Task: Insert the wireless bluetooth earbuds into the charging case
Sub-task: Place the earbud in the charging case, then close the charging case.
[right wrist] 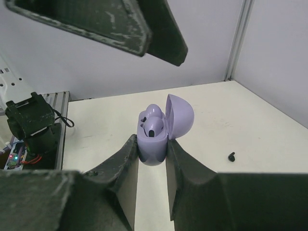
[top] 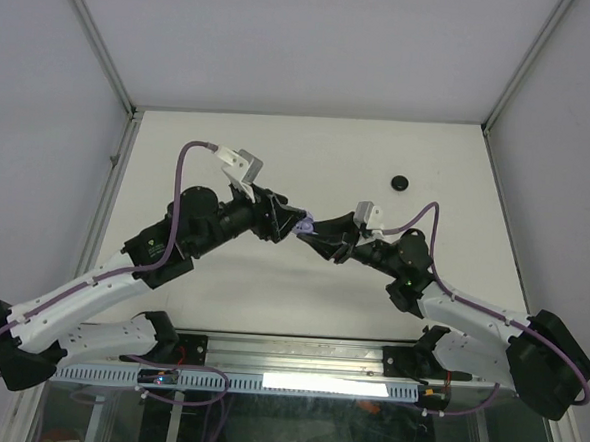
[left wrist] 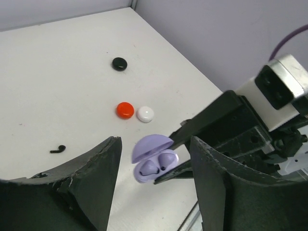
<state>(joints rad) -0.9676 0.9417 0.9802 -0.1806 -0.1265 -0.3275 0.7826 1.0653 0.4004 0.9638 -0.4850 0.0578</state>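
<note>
The tabletop by the red case is below my right gripper and to its right in the top view. Both earbuds are seated, so I will swing across, lower and release.
My right gripper [right wrist: 151, 143] is shut on the base of a lilac charging case [right wrist: 153, 151] and holds it in the air with its lid [right wrist: 180, 115] open. Two lilac earbuds [right wrist: 154, 126] sit in the case's wells, which also shows in the left wrist view [left wrist: 166, 159]. My left gripper [left wrist: 155, 143] is open and empty, its fingers on either side of the case [left wrist: 140, 174] without touching it. In the top view both grippers meet at the case [top: 306, 225]. A single black earbud [left wrist: 57, 149] lies on the table, also in the right wrist view [right wrist: 231, 156].
A round black case [top: 401, 182] lies at the back right of the table [top: 309, 152]. A red case [left wrist: 125, 110] and a white case [left wrist: 145, 113] lie side by side near it. Frame posts and walls border the table.
</note>
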